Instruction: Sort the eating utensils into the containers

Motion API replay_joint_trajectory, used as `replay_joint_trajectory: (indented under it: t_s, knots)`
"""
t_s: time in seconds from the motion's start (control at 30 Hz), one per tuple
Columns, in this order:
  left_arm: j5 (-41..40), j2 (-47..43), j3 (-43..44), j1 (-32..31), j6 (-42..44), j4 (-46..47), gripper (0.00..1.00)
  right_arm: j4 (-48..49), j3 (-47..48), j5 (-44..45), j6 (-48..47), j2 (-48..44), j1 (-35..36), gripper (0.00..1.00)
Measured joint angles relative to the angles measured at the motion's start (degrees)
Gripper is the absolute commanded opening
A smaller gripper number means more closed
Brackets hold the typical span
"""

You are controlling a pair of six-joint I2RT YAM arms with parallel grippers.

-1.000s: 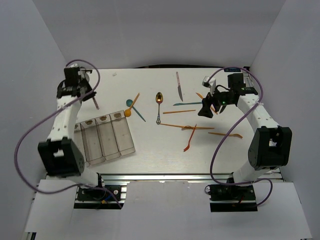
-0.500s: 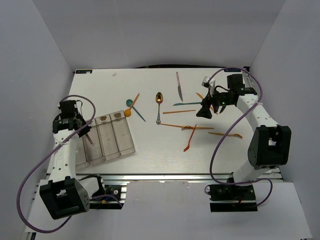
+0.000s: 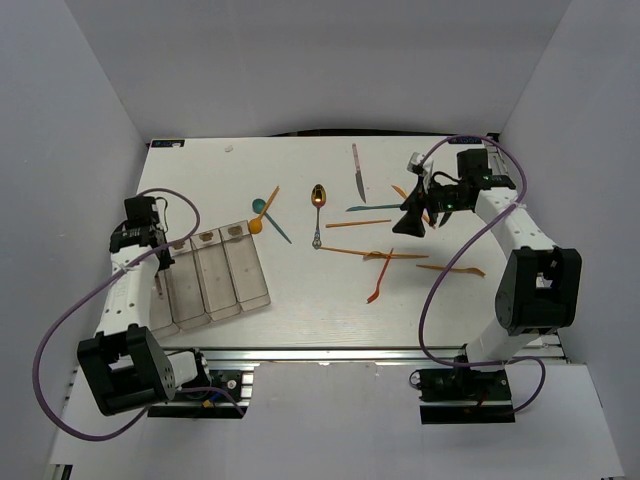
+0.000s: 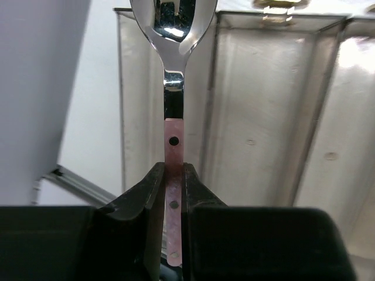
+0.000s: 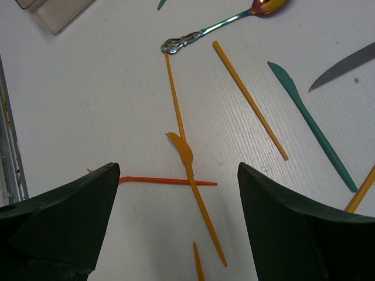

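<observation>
The left gripper will go down, pull back into the empty bin nearest the side (image 3: pixel 161 310) (image 4: pixel 143 114) and let go of the spoon, since the spoon already points along that bin.
My left gripper (image 4: pixel 174 170) is shut on the pinkish handle of a silver-bowled spoon (image 4: pixel 173 134). It holds the spoon over the left end of the clear containers (image 4: pixel 263 117), along the wall between the first two bins. From above, the left gripper (image 3: pixel 150 258) hangs by the containers (image 3: pixel 215 275). My right gripper (image 5: pixel 177 170) is open above an orange fork (image 5: pixel 186 153) that crosses a thin red-orange piece (image 5: pixel 167 181). An orange stick (image 5: pixel 249 99), a teal knife (image 5: pixel 310 126), a gold spoon (image 5: pixel 222 26) and a dark-bladed knife (image 5: pixel 345 67) lie beyond it. The right gripper (image 3: pixel 410 222) holds nothing.
A teal spoon (image 3: pixel 260 207) and an orange spoon (image 3: pixel 256 225) lie just behind the containers. More orange pieces (image 3: pixel 378 280) are scattered mid-table. White walls enclose the table on the left, right and back. The metal rail (image 3: pixel 330 353) runs along the near edge.
My left arm has swung from the far left corner toward the near side, carrying the spoon over the left bins. The right gripper has barely moved.
</observation>
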Motion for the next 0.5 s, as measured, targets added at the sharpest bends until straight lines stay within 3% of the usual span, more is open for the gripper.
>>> replay_joint_trajectory:
  t_s: [0.27,0.5]
  knots:
    - [-4.66,-4.81,-9.31,0.04,15.26,5.51,0.0,-0.02,0.0,-0.9,-0.61,0.83,-1.05,0.88]
    - [-4.24,-7.1,-14.4,0.04,19.32,6.49,0.0,-0.02,0.0,-1.55,-0.9,0.83,-1.07,0.88]
